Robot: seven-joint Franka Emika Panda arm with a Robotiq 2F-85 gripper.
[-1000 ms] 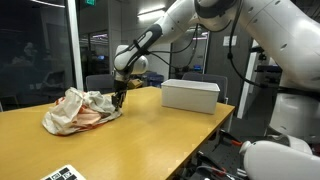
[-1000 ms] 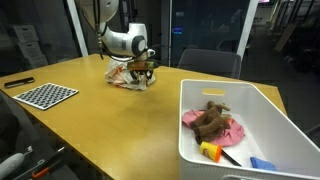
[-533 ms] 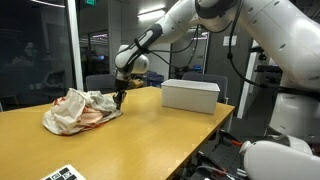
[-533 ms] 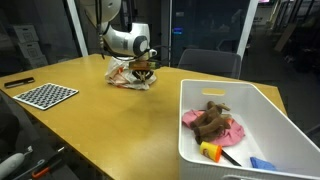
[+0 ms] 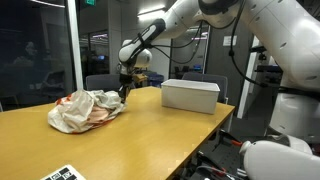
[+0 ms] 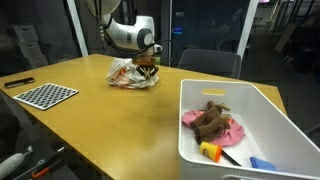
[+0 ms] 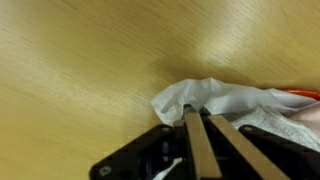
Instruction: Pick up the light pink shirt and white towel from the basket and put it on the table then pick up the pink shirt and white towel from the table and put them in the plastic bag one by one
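Note:
The crumpled plastic bag (image 5: 86, 110) lies low beside my gripper, so my gripper will lift the pinched white edge, pull it toward the basket (image 5: 190, 95) and let it go.
The plastic bag (image 5: 85, 110) (image 6: 130, 75) lies crumpled at the far end of the table (image 5: 150, 135) (image 6: 110, 125), with orange-red showing through its white film. My gripper (image 5: 124, 92) (image 6: 150, 68) (image 7: 197, 118) is shut on a pinched white edge of the plastic bag (image 7: 200, 95) and holds that edge a little above the wood. The basket (image 5: 190, 95) (image 6: 188, 140) stands apart from the bag on the same table. No light pink shirt or white towel can be made out as a separate thing in the wrist view.
Inside the basket lie a bright pink cloth (image 6: 232, 130), a brown soft item (image 6: 212, 118) on it, and small yellow and blue pieces. A checkerboard sheet (image 6: 45, 95) (image 5: 65, 173) lies near one table edge. Chairs stand behind the table.
The jaws have shut on the bag's edge and risen slightly. That side of the bag is pulled up and the bundle has shifted a little toward the gripper.

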